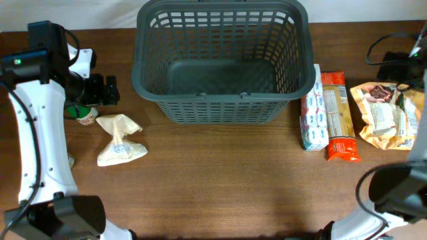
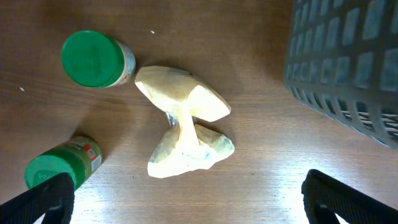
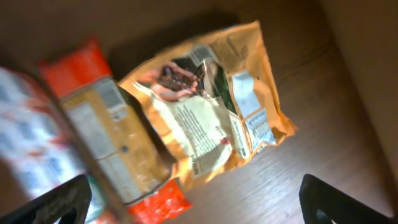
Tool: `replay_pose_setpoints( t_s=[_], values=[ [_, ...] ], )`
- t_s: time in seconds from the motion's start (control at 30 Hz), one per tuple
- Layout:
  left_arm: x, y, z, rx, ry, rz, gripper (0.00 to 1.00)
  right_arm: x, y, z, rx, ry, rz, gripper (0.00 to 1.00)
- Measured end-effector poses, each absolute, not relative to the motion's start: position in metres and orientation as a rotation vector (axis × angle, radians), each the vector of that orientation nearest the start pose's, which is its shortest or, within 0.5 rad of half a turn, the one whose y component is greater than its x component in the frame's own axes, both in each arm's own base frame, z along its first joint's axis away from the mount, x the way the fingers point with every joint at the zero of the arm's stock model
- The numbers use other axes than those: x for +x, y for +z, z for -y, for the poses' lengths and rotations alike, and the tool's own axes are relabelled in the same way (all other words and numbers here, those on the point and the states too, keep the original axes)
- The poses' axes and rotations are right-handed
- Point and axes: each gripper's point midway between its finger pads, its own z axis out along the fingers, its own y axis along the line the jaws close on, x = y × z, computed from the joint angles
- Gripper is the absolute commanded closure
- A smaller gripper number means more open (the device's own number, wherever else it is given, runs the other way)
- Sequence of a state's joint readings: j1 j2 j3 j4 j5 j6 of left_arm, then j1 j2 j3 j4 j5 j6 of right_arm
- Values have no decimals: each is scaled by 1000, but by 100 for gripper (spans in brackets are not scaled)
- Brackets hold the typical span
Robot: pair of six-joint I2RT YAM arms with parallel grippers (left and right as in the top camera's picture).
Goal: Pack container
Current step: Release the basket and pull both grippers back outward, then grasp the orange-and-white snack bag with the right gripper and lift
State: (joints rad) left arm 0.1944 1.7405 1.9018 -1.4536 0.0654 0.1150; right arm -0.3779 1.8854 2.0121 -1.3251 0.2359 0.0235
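My right gripper is to stay open and move down next onto the printed middle of the yellow-orange snack bag point(image 1: 387, 113) point(image 3: 211, 112). The bag lies flat on the tabletop with its broad side up.
The dark grey slotted basket point(image 1: 220, 95) stands at the back middle of the table with nothing inside; its corner shows in the left wrist view point(image 2: 348, 68). My left gripper point(image 1: 111, 90) point(image 2: 193, 208) is open and empty, hovering over a crumpled cream bag point(image 1: 120, 140) point(image 2: 186, 124) left of the basket. My right gripper point(image 3: 199, 208) is open and empty above a yellow-orange snack bag point(image 1: 387, 113) point(image 3: 211, 112) at the far right. I cannot make out its fingers in the overhead view.
Two green-lidded jars point(image 2: 93, 59) point(image 2: 59, 168) lie left of the cream bag; one shows in the overhead view point(image 1: 83, 115). An orange pasta pack point(image 1: 339, 117) point(image 3: 106, 137) and a white-blue pack point(image 1: 313, 113) lie right of the basket. Cables point(image 1: 390, 60) sit at the back right.
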Motion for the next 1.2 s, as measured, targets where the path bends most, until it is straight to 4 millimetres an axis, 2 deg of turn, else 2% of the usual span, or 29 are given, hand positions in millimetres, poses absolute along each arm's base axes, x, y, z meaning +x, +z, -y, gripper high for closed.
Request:
replay_pose_setpoints(
  t_s=[0.47, 0.57, 0.77, 0.8, 0.83, 0.87, 0.93, 1.0, 1.2],
  values=[
    [361, 232, -59, -101, -39, -2868, 1, 377, 72, 239, 593, -450, -3087, 1],
    [361, 232, -59, -100, -43, -2867, 1, 375, 54, 252, 607, -501, -3108, 1],
    [361, 232, -59, -100, -43, -2867, 1, 369, 38, 262, 614, -568, -3141, 0],
    [361, 232, -59, -100, -43, -2867, 1, 368, 36, 262, 612, -572, -3147, 4],
    [361, 232, -59, -100, -43, -2867, 1, 367, 31, 262, 616, -576, -3158, 13],
    [361, 232, -59, -100, -43, -2867, 1, 367, 26, 262, 621, -577, -3170, 29],
    [361, 232, -59, -100, -43, -2867, 1, 367, 21, 261, 622, -578, -3179, 71],
    [361, 232, -59, -100, -43, -2867, 1, 368, 22, 262, 636, -590, -3175, 96],
    [361, 232, -59, -100, -43, -2867, 1, 371, 31, 269, 747, -668, -3103, 96]
  ],
)
